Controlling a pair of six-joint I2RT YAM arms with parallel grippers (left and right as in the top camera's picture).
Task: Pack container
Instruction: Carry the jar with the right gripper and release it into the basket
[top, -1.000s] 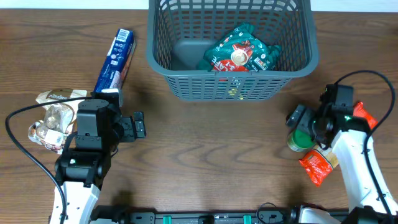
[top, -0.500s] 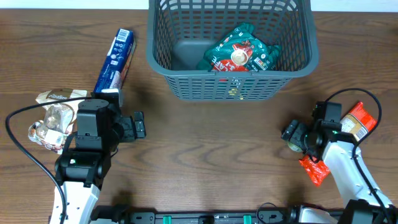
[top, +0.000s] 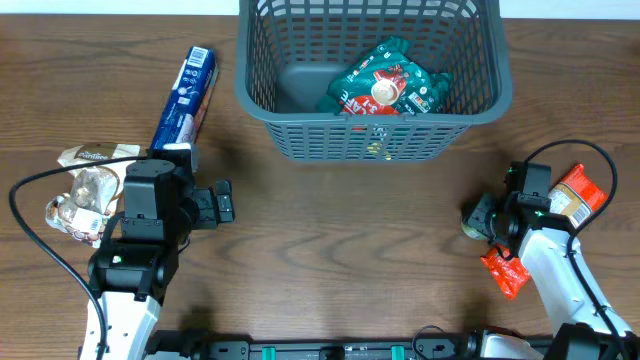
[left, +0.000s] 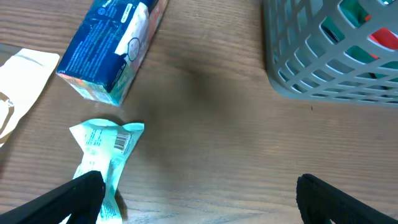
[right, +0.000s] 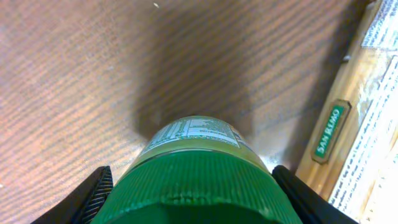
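Note:
I need to raise my right gripper next to clear the near rim of the basket, as the rim stands outward of the gripper. Then I need to lower and release the jar (top: 467, 229) by the green packet (top: 388, 88).
The container (top: 372, 140), a dark grey lattice basket, stands at the back centre and holds a green packet (top: 388, 88). Its corner shows in the left wrist view (left: 323, 68). My right gripper (top: 484, 215) is shut around the lid of a green-lidded jar (right: 193, 180) that stands on the table, a finger touching each side. In the overhead view only an edge of the jar (top: 467, 229) shows. My left gripper (top: 222, 203) is open and empty above bare wood (left: 199, 202), with a teal packet (left: 102, 155) by its left finger.
A blue box (top: 185, 95) lies left of the basket, also in the left wrist view (left: 112, 50). Pale snack packets (top: 80, 190) lie at far left. An orange packet (top: 503, 270) and a red-orange pack (top: 578, 195) lie by the right arm. A labelled pack (right: 360, 130) is right of the jar.
My right gripper came down and left over the jar, whose green lid was visible a second ago, and now covers it. The left arm has not moved.

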